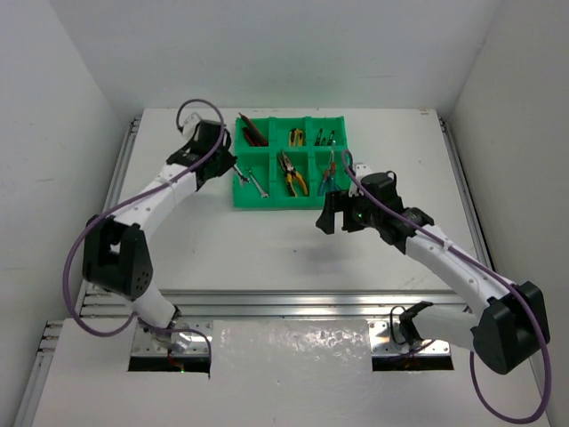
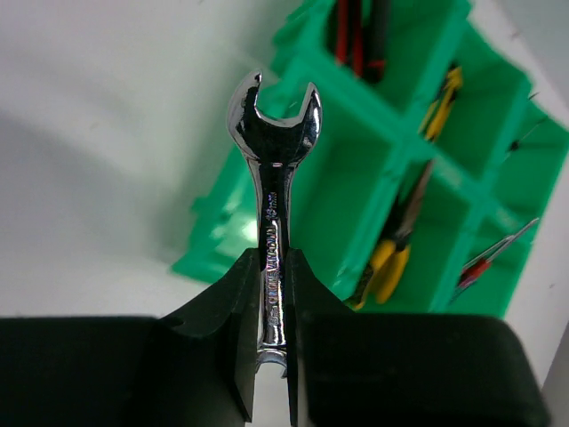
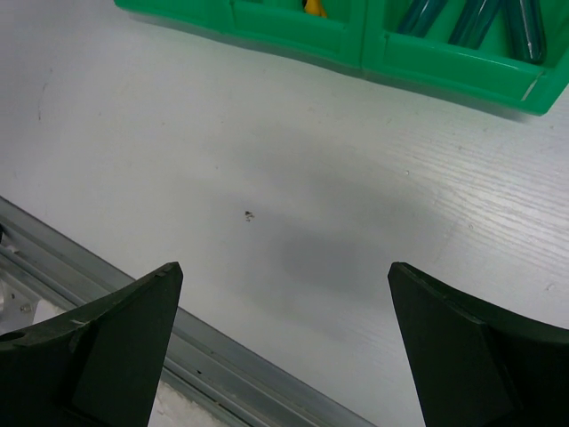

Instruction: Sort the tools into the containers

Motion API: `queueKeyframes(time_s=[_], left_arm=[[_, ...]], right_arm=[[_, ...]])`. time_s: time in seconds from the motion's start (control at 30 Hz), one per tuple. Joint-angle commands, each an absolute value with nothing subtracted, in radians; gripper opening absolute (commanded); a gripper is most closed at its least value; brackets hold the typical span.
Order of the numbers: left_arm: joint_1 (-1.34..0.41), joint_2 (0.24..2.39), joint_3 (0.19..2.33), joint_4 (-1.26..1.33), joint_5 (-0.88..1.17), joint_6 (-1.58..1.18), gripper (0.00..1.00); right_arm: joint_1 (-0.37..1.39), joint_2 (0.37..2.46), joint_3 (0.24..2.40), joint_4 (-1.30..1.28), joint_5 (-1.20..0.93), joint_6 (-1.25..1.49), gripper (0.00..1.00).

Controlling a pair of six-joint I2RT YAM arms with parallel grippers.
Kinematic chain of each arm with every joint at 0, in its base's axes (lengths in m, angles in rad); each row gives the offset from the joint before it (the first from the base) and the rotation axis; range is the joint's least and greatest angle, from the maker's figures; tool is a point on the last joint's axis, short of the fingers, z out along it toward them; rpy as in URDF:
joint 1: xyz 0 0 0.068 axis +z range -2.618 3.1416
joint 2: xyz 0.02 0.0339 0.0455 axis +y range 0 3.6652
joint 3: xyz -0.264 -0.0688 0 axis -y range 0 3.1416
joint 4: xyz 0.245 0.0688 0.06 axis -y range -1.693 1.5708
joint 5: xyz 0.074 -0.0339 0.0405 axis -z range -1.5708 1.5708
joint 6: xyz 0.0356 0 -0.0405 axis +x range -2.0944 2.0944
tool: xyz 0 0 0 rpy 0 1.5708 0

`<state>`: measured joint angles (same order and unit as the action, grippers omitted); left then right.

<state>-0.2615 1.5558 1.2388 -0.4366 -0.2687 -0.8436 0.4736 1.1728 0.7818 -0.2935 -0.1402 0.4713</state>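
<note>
My left gripper moves across the green tray's edge and down over the tray's near section (image 1: 255,181) (image 2: 331,197) next, before it opens, since another silver tool already lies there.
My left gripper (image 2: 271,258) is shut on a silver wrench (image 2: 274,178), whose open end points up, just left of the green tray (image 2: 356,169). In the top view this gripper (image 1: 229,165) sits at the tray's (image 1: 277,202) left edge, by the near-left compartment, where silver tools (image 1: 254,182) lie. Yellow-handled pliers (image 1: 293,174) lie in the near-middle compartment, also seen from the left wrist (image 2: 391,267). Red and black utility knives (image 1: 253,132) are in the back-left one. My right gripper (image 1: 336,216) is open and empty above bare table in front of the tray (image 3: 356,44).
Blue-handled tools (image 3: 480,18) lie in the near-right compartment. Small yellow tools (image 1: 296,137) and dark ones (image 1: 325,138) fill the back middle and back right. An aluminium rail (image 3: 196,365) runs along the table's near edge. White walls close in both sides.
</note>
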Motion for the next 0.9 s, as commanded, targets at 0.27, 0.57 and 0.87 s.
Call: queueKeyframes(time_s=[0.27,0.57,0.87], left_arm=[[-0.316,1.922,1.617,-0.486,-0.409,-0.825,0.0],[-0.324,2.037,1.72,-0.496,-0.354,-0.799,0.47],[-0.348,1.849,1.611,-0.465,-0.367,-0.75,0.73]], right_arm=[[0.469,1.149,0.781,-0.279,-0.126,0.459,0.99],[0.471,1.177,0.779,-0.258,-0.173,0.474,0.99],[0.471,1.177,0.779,-0.258,-0.163,0.472,0.99]])
